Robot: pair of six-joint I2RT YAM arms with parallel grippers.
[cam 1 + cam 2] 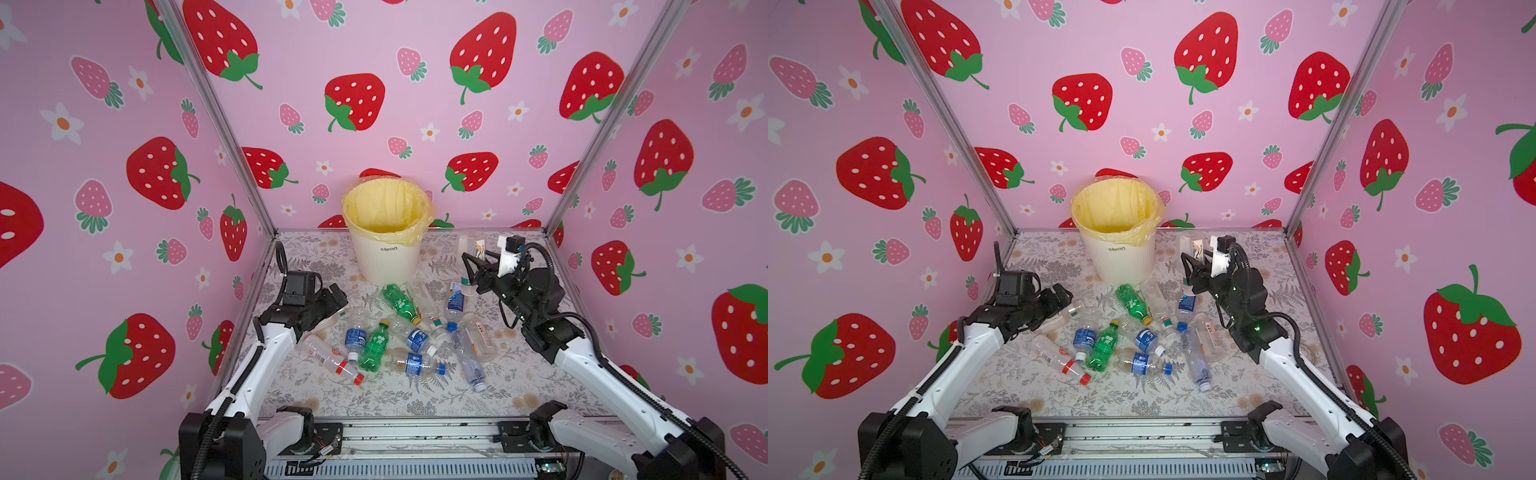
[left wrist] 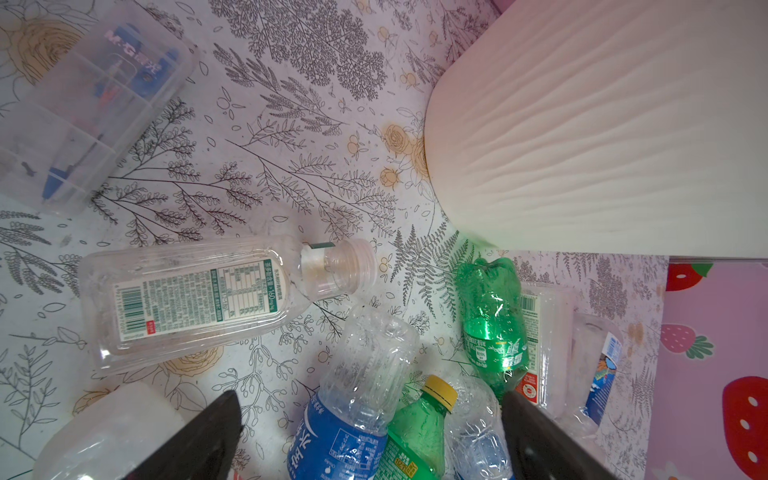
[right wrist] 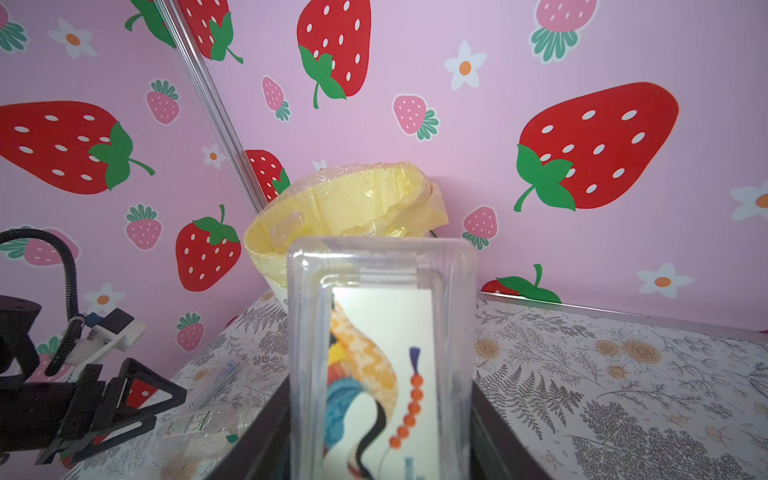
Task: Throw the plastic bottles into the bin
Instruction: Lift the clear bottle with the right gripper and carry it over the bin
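Note:
The right gripper moves up and across to the bin next, over its yellow-lined opening (image 1: 388, 208), to release the square bottle (image 1: 471, 244), since the bin's rim stands above the gripper.
The bin (image 1: 386, 257) (image 1: 1121, 259), white with a yellow liner, stands at the back middle. To its right my right gripper (image 1: 473, 266) (image 3: 380, 399) hovers above the table, shut on a clear square plastic bottle (image 1: 471, 244) (image 3: 382, 332) with a colourful label. Several plastic bottles lie in a heap in front of the bin, among them a green one (image 1: 401, 303) and a red-capped one (image 1: 332, 359). My left gripper (image 1: 336, 300) (image 2: 370, 436) is open, low at the heap's left edge. A blue-labelled bottle (image 2: 353, 415) and a green yellow-capped bottle (image 2: 419, 419) lie under its gap.
A clear pen box (image 2: 83, 104) lies on the flowered table left of the bin. A flat clear bottle (image 2: 199, 299) lies between that box and the heap. Pink strawberry walls and metal posts (image 1: 216, 116) close in three sides.

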